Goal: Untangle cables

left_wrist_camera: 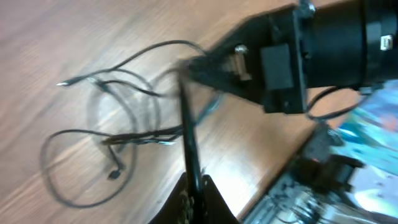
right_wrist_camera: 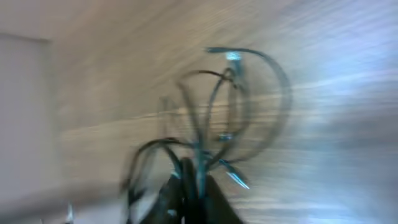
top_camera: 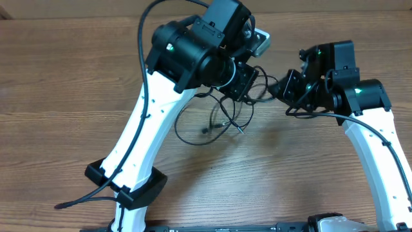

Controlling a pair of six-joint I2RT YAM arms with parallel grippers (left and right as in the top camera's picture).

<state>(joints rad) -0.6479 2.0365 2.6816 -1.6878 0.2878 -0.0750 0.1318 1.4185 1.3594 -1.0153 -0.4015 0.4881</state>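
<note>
I should pull the thicker black cable [left_wrist_camera: 193, 173] to the left in the overhead view with my left gripper, away from my right gripper, because the right gripper's fingers hold the other cables.
Several thin black cables [top_camera: 215, 122] lie looped and bunched on the wooden table between my two arms. My left gripper [top_camera: 248, 84] is over the bunch; in the left wrist view its jaws [left_wrist_camera: 194, 190] are shut on one taut black cord [left_wrist_camera: 186, 124], with loose loops [left_wrist_camera: 93, 149] on the wood beyond. My right gripper [top_camera: 283, 87] is just right of the bunch, close to the left one. In the blurred right wrist view its jaws [right_wrist_camera: 196, 183] are shut on several strands, with loops [right_wrist_camera: 249, 99] and a silver-tipped plug [right_wrist_camera: 235, 176] hanging ahead.
The thicker black wires of the arms run along the left arm [top_camera: 145, 77] and the right arm [top_camera: 360, 122]. The left arm's black elbow joint is at the front left. The right gripper's body [left_wrist_camera: 298, 56] fills the upper right of the left wrist view.
</note>
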